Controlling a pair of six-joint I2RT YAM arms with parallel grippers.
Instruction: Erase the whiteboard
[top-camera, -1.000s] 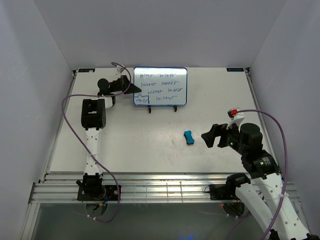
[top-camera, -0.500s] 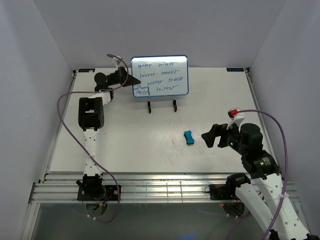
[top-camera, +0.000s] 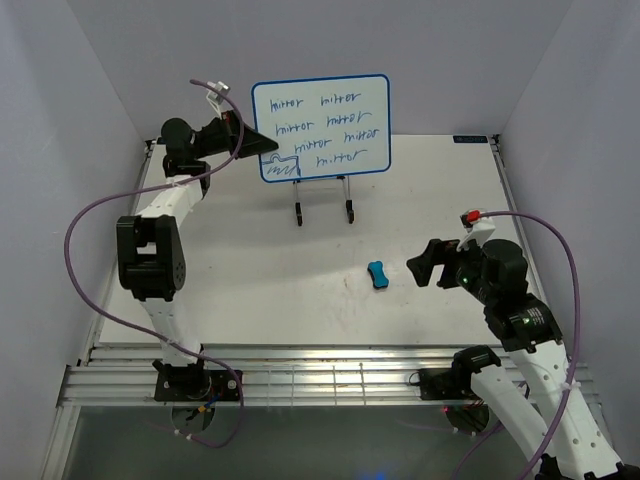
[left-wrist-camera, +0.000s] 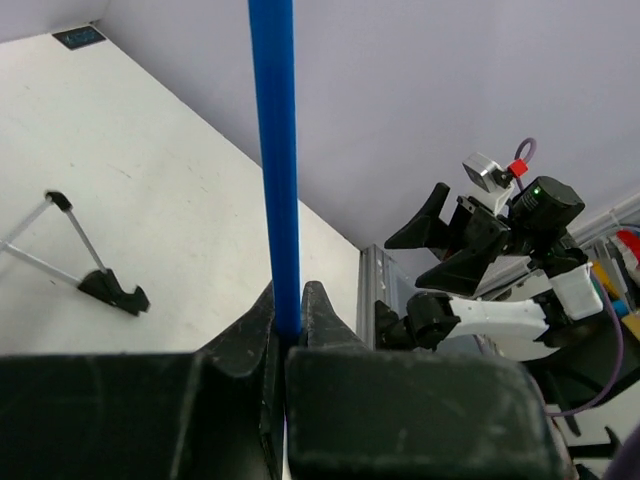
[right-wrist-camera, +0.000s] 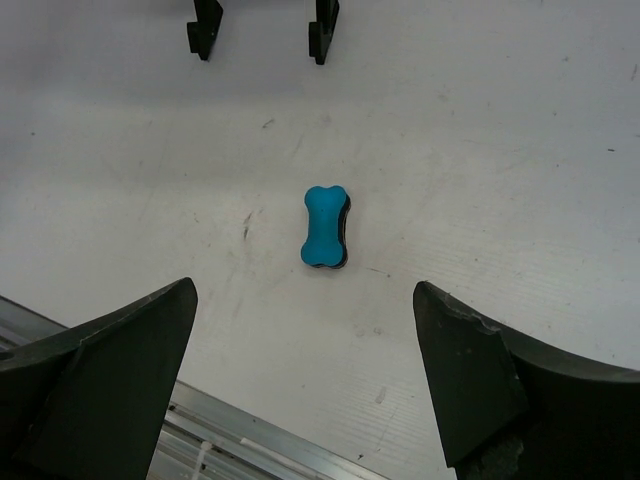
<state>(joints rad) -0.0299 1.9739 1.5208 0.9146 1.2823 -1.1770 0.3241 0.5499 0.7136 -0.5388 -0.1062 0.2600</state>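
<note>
The right gripper lowers its open fingers astride the eraser's narrow middle (top-camera: 378, 276) (right-wrist-camera: 325, 228) next, as this lies below the gripper and to its left in the top view.
The whiteboard (top-camera: 320, 128), blue-framed with several lines of blue handwriting, is held up in the air above the silver wire stand (top-camera: 322, 205) with black feet. My left gripper (top-camera: 268, 153) is shut on its lower left edge. In the left wrist view the frame shows edge-on as a blue bar (left-wrist-camera: 274, 160) pinched at the left gripper (left-wrist-camera: 287, 325). The blue bone-shaped eraser (top-camera: 378, 275) lies on the table (top-camera: 250, 270). My right gripper (top-camera: 422, 268) is open and empty, just right of it. The eraser (right-wrist-camera: 325, 227) lies ahead of the right gripper (right-wrist-camera: 305, 345).
The stand's two black feet (right-wrist-camera: 262, 25) show at the top of the right wrist view. A ridged metal rail (top-camera: 320, 380) runs along the table's near edge. Purple cables loop from both arms. Walls enclose the table on three sides.
My left gripper has lifted the whiteboard up off the wire stand, and the stand now stands empty. The right arm has barely moved.
</note>
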